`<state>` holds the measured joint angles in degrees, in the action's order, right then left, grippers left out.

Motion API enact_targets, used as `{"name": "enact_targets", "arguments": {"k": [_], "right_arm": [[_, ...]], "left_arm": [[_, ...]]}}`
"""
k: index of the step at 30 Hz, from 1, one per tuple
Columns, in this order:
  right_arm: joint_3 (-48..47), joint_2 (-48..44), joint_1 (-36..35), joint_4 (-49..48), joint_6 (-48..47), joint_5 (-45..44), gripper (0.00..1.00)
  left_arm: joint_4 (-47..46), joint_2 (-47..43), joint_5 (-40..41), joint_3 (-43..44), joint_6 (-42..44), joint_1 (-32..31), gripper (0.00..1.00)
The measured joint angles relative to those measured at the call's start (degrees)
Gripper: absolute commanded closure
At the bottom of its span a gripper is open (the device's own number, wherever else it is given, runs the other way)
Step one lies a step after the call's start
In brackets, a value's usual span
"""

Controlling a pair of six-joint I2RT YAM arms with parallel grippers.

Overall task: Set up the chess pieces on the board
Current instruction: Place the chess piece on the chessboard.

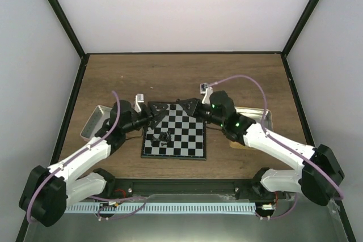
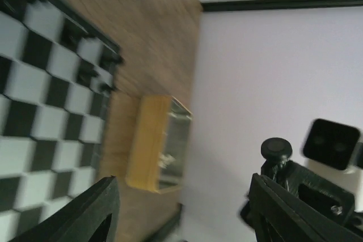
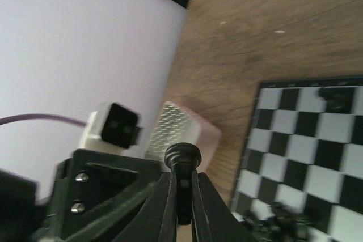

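The squares on the board's near corner (image 1: 198,152) by the tan tray are empty, so my right gripper needs to move back and down onto them next to release the black piece.
The black-and-white checkered board (image 1: 190,140) lies between the two arms. A small cluster of black chess pieces (image 1: 164,136) sits on its near left squares. Over the board's far edge my right gripper (image 1: 184,107) is shut on a black chess piece (image 3: 182,162) tipped on its side, whose round base sticks out beyond the fingertips. Facing it, my left gripper (image 1: 161,110) is open, and its fingers (image 2: 85,213) stand wide apart with nothing between them. From the left wrist view the held piece (image 2: 276,150) shows just beyond my right-hand finger. More black pieces (image 2: 85,72) stand along the board's edge (image 2: 34,117).
A pink tray (image 3: 181,131) lies left of the board, where the top view shows it (image 1: 93,122) beside the left arm. A tan tray (image 2: 156,143) lies right of the board, partly under the right arm (image 1: 266,118). Dark frame rails and white walls enclose the wooden table.
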<state>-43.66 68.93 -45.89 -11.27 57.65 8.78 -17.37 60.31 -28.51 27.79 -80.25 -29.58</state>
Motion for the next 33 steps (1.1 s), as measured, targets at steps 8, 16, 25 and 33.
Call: {"name": "enact_targets", "arguments": {"k": [8,16,25,33], "right_arm": [[-13.4,9.1,4.4,31.3,-19.1,1.9,0.99],[-20.9,21.1,-1.7,59.4,-28.3,-2.8,0.99],[-26.2,31.0,-4.6,70.6,-32.4,-7.0,0.90],[-28.2,33.3,-4.9,71.3,-33.6,-7.3,0.71]], "left_arm": [[23.9,-0.8,11.5,11.1,23.5,4.7,0.32],[37.9,0.2,21.5,22.3,44.4,4.9,0.31],[43.5,0.9,26.1,24.6,55.0,5.0,0.31],[44.6,0.9,27.0,24.6,57.6,5.0,0.31]]}}
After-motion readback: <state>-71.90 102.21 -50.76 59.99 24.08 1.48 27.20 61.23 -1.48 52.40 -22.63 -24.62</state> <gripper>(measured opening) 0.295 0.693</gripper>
